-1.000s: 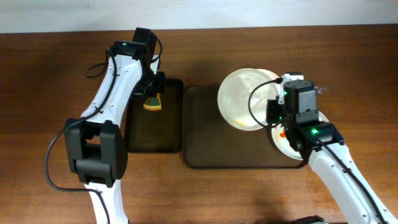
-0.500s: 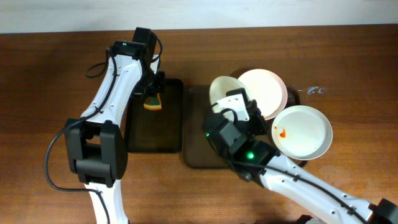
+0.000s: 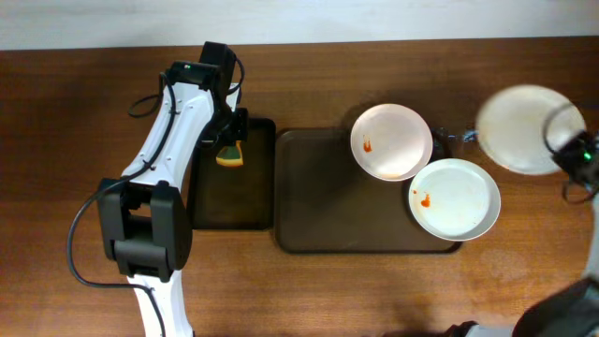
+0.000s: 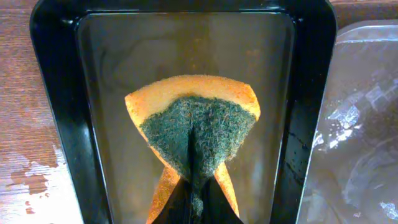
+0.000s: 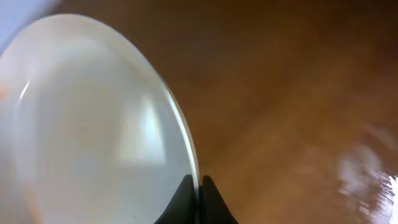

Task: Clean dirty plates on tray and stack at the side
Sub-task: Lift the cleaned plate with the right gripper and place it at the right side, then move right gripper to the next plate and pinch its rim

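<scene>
My right gripper brings the third white plate down onto the clear, bare tabletop beside the brown tray next and releases the plate's rim there.
Two white plates with orange-red smears rest on the right end of the brown tray [image 3: 318, 197]: one at the far right corner [image 3: 391, 140], one at the near right [image 3: 456, 197]. My right gripper [image 3: 573, 154] is shut on the rim of a third white plate [image 3: 519, 116], held over the bare table at the far right; it shows in the right wrist view [image 5: 93, 124] with the jaws [image 5: 198, 186] pinching its edge. My left gripper [image 4: 196, 199] is shut on a green-and-orange sponge [image 4: 196, 124], also in the overhead view [image 3: 229, 154], over the black tray [image 3: 234, 187].
The narrow black tray [image 4: 56, 93] lies left of the brown tray. The wet, shiny brown tray [image 4: 367, 124] shows at the right of the left wrist view. A small wet patch [image 3: 459, 137] marks the table beyond the plates.
My right arm has swung from over the brown tray out to the far right, carrying one plate with it. The two smeared plates are now uncovered. The left arm has not moved.
</scene>
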You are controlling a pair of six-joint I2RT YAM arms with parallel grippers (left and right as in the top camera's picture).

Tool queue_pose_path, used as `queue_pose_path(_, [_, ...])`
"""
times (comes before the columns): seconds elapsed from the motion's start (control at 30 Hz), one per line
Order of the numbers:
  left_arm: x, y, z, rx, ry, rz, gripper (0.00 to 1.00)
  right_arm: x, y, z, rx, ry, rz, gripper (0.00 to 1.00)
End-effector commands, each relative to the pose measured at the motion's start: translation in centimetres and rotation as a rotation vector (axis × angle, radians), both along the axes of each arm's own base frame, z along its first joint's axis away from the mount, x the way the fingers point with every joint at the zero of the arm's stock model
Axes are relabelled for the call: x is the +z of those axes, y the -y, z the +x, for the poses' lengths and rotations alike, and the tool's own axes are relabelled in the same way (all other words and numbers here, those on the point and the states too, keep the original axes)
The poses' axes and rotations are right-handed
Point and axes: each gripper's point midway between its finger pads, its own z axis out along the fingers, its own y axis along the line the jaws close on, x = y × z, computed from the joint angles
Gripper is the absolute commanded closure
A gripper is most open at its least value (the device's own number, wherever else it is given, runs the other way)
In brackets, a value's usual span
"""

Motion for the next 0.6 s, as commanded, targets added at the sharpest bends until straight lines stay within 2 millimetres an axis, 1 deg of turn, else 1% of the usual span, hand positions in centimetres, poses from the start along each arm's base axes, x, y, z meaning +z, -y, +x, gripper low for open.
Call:
queue_pose_path(0.0, [-0.1, 0.0, -0.1, -0.017, -0.004, 0.006, 1.00, -6.3, 3.3, -0.6, -0.073, -0.077, 0.110, 0.96])
queue_pose_path(0.07, [-0.2, 0.0, -0.2, -0.017, -0.007, 0.007, 1.00, -9.8, 4.6, -0.4, -0.082, -0.113, 0.135, 0.96])
queue_pose_path(0.1, [-0.2, 0.0, -0.2, -0.017, -0.008, 0.007, 1.00, -10.8, 4.9, 0.1, -0.074, -0.115, 0.131, 0.96])
queue_pose_path(0.17, [-0.2, 0.0, -0.2, -0.017, -0.008, 0.007, 1.00, -11.8, 5.4, 1.0, -0.067, -0.101, 0.118, 0.96])
queue_pose_path(0.2, [-0.2, 0.0, -0.2, -0.017, -0.008, 0.007, 1.00, -11.8, 5.6, 1.3, -0.068, -0.093, 0.112, 0.91])
queue_pose_path(0.23, [-0.2, 0.0, -0.2, -0.017, -0.008, 0.007, 1.00, -11.7, 5.7, 1.5, -0.067, -0.084, 0.105, 0.74])
queue_pose_path(0.27, [-0.2, -0.1, -0.2, -0.017, -0.007, 0.007, 1.00, -11.2, 5.3, 2.1, -0.026, -0.060, 0.121, 0.66])
queue_pose_path(0.3, [-0.2, -0.1, -0.2, -0.017, -0.008, 0.008, 1.00, -10.4, 4.4, 2.9, 0.045, -0.033, 0.152, 0.62])
queue_pose_path(0.33, [-0.2, -0.1, -0.2, -0.017, -0.008, 0.008, 1.00, -9.0, 3.5, 3.8, 0.124, -0.004, 0.179, 0.56])
queue_pose_path(0.37, [-0.2, 0.0, -0.2, -0.017, -0.008, 0.007, 1.00, -6.7, 2.5, 4.9, 0.209, 0.010, 0.186, 0.52])
queue_pose_path(0.4, [-0.2, 0.0, -0.2, -0.017, -0.008, 0.007, 1.00, -4.3, 1.5, 5.7, 0.283, 0.000, 0.176, 0.52])
queue_pose_path(0.43, [-0.2, -0.1, -0.2, -0.017, -0.007, 0.007, 1.00, -1.0, -0.8, 6.3, 0.381, -0.039, 0.166, 0.52])
queue_pose_path(0.47, [-0.2, -0.1, -0.2, -0.017, -0.007, 0.007, 1.00, 0.7, -2.8, 6.5, 0.444, -0.066, 0.165, 0.52])
queue_pose_path(0.5, [-0.2, -0.1, -0.2, -0.017, -0.007, 0.007, 1.00, 1.8, -4.5, 6.4, 0.496, -0.090, 0.171, 0.51])
queue_pose_path(0.53, [-0.2, -0.1, -0.2, -0.017, -0.007, 0.007, 1.00, 2.8, -7.2, 5.9, 0.567, -0.153, 0.180, 0.50])
queue_pose_path(0.57, [-0.2, -0.1, -0.2, -0.017, -0.007, 0.007, 1.00, 2.5, -8.9, 4.9, 0.590, -0.250, 0.174, 0.50])
